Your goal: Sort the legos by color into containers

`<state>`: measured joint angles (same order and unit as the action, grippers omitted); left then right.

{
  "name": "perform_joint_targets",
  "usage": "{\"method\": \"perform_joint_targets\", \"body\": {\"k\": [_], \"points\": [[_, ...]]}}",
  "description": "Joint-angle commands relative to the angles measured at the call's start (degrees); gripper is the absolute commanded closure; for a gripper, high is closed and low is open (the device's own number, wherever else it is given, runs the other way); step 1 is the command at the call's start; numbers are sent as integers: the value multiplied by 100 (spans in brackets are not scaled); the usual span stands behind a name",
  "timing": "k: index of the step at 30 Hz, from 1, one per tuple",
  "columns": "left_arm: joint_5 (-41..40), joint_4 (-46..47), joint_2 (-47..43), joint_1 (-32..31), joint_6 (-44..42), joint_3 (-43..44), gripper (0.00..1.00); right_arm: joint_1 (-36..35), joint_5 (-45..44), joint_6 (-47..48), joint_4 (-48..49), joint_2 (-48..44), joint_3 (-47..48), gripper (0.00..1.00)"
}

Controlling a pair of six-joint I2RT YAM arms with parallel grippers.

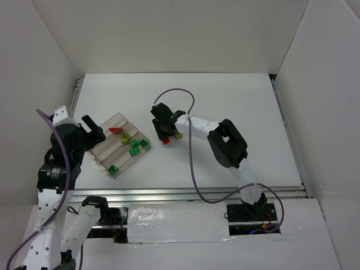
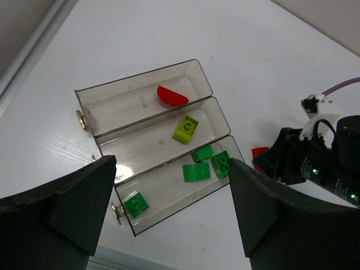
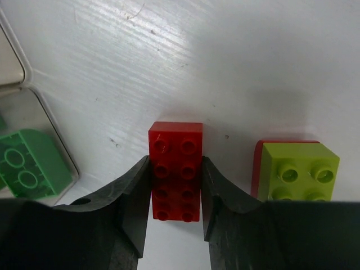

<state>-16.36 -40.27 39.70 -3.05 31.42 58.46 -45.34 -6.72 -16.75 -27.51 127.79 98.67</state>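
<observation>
My right gripper should rise next, swing left in the top view over the tray's far trough [image 1: 105, 137] and release the red brick, since a red curved piece lies there.
The clear three-trough tray [image 1: 103, 147] lies at the left; it also shows in the left wrist view [image 2: 129, 93]. Its far trough holds a red curved piece [image 2: 171, 97], the middle one a yellow-green brick [image 2: 185, 129], the near one several green bricks [image 2: 197, 172]. My right gripper [image 3: 175, 185] is down on the table right of the tray, shut on a red two-by-four brick [image 3: 175, 163]. Beside it a yellow-green brick [image 3: 298, 171] sits on a red one [image 3: 257, 169]. My left gripper [image 2: 173, 166] hovers open and empty above the tray's near end.
The tray's corner with a green brick [image 3: 28, 163] lies close to the left of my right gripper [image 1: 166, 135]. White walls enclose the table on three sides. A purple cable [image 1: 191, 163] trails from the right arm across the table.
</observation>
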Motion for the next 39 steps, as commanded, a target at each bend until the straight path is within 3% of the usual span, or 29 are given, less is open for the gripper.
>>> {"method": "perform_joint_targets", "body": {"k": [1,8,13,17,24,28,32,34,39], "points": [[-174,124,-103,-20,-277,-273,6,-36,-197,-64,-133,-122,135,100],[-60,186,-85,-20,-285,-344,8,-176,-287,-118,-71,-1194,249,100],[-87,204,-138,-3,-250,-352,8,-291,1643,-117,517,-977,793,100],[-139,195,-217,6,-233,-370,8,-379,2148,-573,1387,-536,1266,99],[-175,230,-402,76,-215,-379,7,-449,2009,-2322,3513,271,1567,94],[-166,213,-446,129,-198,-361,7,-589,1508,-3060,3954,799,2031,92],[-148,230,-507,147,-198,-379,7,-739,973,-3167,3912,1510,2778,89],[-96,248,-534,155,-215,-387,7,-766,936,-3229,3902,1705,3147,85],[36,265,-586,155,-250,-405,6,-783,918,-3519,3814,2083,3404,60]]}}
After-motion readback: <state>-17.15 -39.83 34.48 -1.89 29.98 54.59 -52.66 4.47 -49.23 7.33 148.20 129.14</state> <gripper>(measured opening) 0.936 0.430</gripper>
